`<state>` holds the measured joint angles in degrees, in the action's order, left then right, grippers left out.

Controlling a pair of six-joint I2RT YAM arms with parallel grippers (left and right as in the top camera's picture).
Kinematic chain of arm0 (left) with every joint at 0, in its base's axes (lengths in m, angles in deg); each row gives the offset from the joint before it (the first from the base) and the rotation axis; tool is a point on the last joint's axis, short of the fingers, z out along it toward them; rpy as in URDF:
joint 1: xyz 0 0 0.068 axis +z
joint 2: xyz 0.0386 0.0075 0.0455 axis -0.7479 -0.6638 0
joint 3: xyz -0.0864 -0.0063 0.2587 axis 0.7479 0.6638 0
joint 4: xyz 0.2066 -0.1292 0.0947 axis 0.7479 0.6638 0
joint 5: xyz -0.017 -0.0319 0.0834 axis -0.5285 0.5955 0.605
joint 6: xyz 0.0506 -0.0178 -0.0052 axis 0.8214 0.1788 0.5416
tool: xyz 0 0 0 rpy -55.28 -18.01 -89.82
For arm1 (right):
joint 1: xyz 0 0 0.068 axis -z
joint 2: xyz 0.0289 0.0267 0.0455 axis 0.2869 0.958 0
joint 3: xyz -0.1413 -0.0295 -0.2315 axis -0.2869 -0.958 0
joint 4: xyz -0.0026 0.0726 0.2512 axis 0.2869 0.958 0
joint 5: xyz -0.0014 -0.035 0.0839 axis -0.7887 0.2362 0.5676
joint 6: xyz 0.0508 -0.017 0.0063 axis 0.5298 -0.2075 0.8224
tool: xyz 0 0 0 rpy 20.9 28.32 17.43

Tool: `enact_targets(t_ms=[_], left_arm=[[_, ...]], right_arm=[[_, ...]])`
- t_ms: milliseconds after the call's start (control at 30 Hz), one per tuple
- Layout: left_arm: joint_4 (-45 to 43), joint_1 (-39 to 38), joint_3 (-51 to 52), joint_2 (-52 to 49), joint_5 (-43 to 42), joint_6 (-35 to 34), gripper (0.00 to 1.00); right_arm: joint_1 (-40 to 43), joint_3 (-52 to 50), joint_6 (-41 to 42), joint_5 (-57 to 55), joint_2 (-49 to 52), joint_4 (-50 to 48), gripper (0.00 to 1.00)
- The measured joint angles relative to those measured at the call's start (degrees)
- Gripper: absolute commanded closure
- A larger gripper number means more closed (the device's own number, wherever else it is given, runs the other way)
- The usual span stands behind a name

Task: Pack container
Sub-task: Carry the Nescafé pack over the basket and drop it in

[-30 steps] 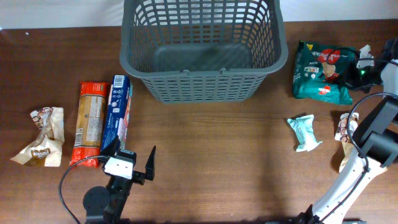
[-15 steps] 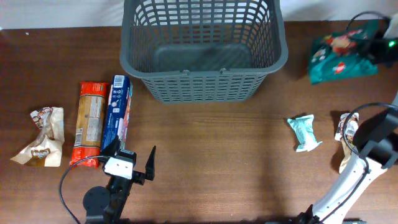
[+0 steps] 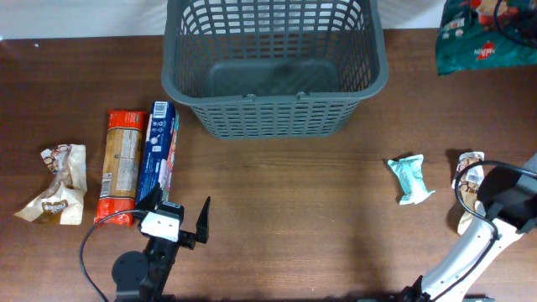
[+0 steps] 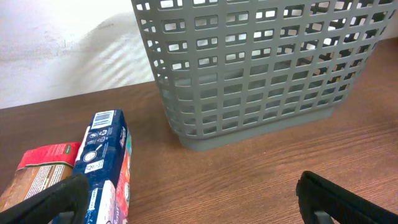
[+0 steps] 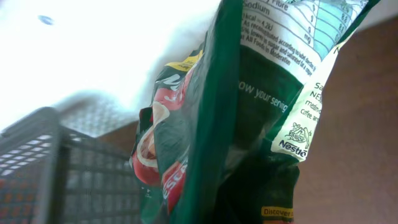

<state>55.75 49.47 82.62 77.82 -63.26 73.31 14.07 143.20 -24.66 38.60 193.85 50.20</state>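
The bag (image 3: pixel 478 38) goes to the left in the overhead view, over the basket's bare bottom, next. My right gripper then lowers and releases it, since that space lies empty.
The dark gray lattice basket (image 3: pixel 273 109) stands at the back centre and looks empty; it also shows in the left wrist view (image 4: pixel 249 81) and the right wrist view (image 5: pixel 43 168). My right gripper (image 3: pixel 518 21) is at the top right edge, raised, shut on a green Nescafé coffee bag (image 3: pixel 478 38). The bag hangs and fills the right wrist view (image 5: pixel 217 124), hiding the fingers. My left gripper (image 3: pixel 180 220) is open and empty near the front left, low over the table (image 4: pixel 186 199), beside a blue box (image 3: pixel 158 151).
Left of the basket lie the blue box (image 4: pixel 102 155), a red-and-tan pack (image 3: pixel 122 164) and a beige wrapper (image 3: pixel 59 184). At the right lie a teal pack (image 3: pixel 411 178) and a small pale pack (image 3: pixel 466 172) by the right arm's base.
The right gripper has lifted the green bag off the table and carried it up and toward the back right edge. The left arm has not moved.
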Motion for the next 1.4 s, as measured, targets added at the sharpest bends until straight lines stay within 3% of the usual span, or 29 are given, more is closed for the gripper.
enact_targets(t_ms=[267,667,967,1400], left_arm=[[0.0,0.0,0.0,0.0,0.0,0.0,0.01],[0.0,0.0,0.0,0.0,0.0,0.0,0.01],[0.0,0.0,0.0,0.0,0.0,0.0,0.01],[0.0,0.0,0.0,0.0,0.0,0.0,0.01]], right_arm=[[-3.0,12.8,3.1,2.9,-2.2,-1.0,0.96],[-18.9,14.6,7.2,4.9,-9.8,-1.7,0.97],[-37.3,14.6,11.8,-14.3,-9.4,8.1,0.96],[-42.7,1.6,11.8,-23.3,-4.4,2.8,0.96]])
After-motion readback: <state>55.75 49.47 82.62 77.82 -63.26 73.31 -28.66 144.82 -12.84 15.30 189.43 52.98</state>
